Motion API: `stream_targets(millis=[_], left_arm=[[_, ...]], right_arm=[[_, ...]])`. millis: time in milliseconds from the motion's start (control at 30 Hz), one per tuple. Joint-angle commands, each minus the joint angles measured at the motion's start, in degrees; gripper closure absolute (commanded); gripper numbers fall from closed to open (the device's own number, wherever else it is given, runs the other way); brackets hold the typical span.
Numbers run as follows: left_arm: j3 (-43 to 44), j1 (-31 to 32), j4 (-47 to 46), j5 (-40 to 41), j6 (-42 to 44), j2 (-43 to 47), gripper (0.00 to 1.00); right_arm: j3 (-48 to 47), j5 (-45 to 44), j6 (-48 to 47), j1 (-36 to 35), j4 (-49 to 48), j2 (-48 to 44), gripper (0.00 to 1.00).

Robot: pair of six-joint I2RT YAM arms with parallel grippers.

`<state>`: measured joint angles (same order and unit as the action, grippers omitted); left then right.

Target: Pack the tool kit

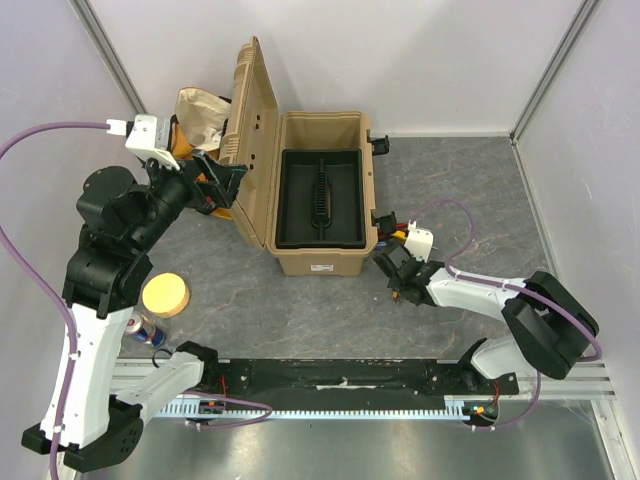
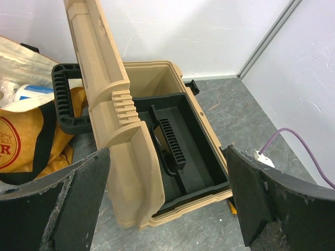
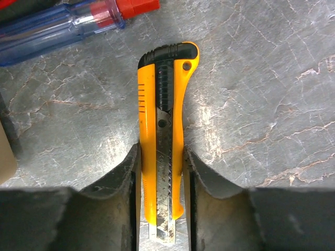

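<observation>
Next, my right gripper should move up, cross the side of the box, and lower the knife beside the ribbed divider to release it, since the black tray is open and empty.
The tan ribbed toolbox (image 1: 320, 262) stands open at mid-table, its lid (image 1: 255, 150) upright on the left and the black inner tray (image 1: 345, 200) empty. My right gripper (image 3: 161, 157) is low at the table right of the box (image 1: 398, 278), shut on a yellow-and-black utility knife (image 3: 162, 104) whose blade points back toward the wrist. A clear blue screwdriver with a red collar (image 3: 63, 26) lies just beyond it. My left gripper (image 1: 225, 180) is open and empty, held in the air left of the lid; its view looks down on lid (image 2: 112, 120) and tray (image 2: 204, 157).
An orange-yellow cloth bag (image 1: 200, 110) sits behind the lid at the back left. A round yellow object (image 1: 165, 295) and a small can (image 1: 145, 328) stand at the near left. A few small tools (image 1: 395, 235) lie by the box's right side. White walls enclose the table.
</observation>
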<state>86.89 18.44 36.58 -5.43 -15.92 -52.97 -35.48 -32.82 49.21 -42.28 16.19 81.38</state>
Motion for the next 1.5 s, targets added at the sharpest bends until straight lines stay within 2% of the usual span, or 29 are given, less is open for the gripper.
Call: stream_targets(millis=[0,100,200,367,500,600,733,833,967,1233,1467], left_arm=[[0.03,-0.07,-1.77,0.51,0.89,0.15,0.04],[-0.14,-0.07,-1.69,0.69,0.89,0.41,0.04],[-0.14,-0.07,-1.6,1.04,0.81,0.59,0.04],[0.2,-0.07,-1.6,1.04,0.37,1.55,0.04],[0.73,-0.07,-1.33,0.42,0.28,2.17,0.04],[1.26,-0.07,-1.25,0.42,0.19,2.52,0.04],[2.49,-0.15,-1.25,-0.63,0.02,1.82,0.04],[2.93,-0.07,-1.25,-2.21,-0.42,1.38,0.04],[3.19,-0.07,-0.9,-3.09,-0.69,1.29,0.04],[3.46,-0.07,2.71,-2.48,-1.74,2.25,0.04],[2.23,-0.07,4.38,-1.69,-2.8,4.01,0.05]], right_arm=[[0.68,-3.04,2.29,-0.17,1.3,-0.35,0.72],[-0.37,-5.23,4.3,-0.17,5.07,-2.1,0.87],[-1.95,-8.65,5.8,-0.17,9.02,-6.13,0.94],[-9.06,-15.86,4.59,-0.08,18.08,-13.43,0.97],[-20.3,-20.35,-0.33,0.1,23.36,-16.61,0.96],[-29.08,-19.84,-5.59,0.18,24.07,-16.35,0.97],[-42.0,-11.77,-13.86,0.1,21.09,-10.48,0.97],[-51.33,-2.28,-16.6,-0.52,18.63,-3.45,0.97],[-59.33,3.8,-18.09,-4.03,13.88,6.74,0.97],[-70.76,7.23,-14.06,-7.55,12.29,23.19,0.97],[-72.71,9.44,-11.07,-8.25,12.21,29.97,0.97]])
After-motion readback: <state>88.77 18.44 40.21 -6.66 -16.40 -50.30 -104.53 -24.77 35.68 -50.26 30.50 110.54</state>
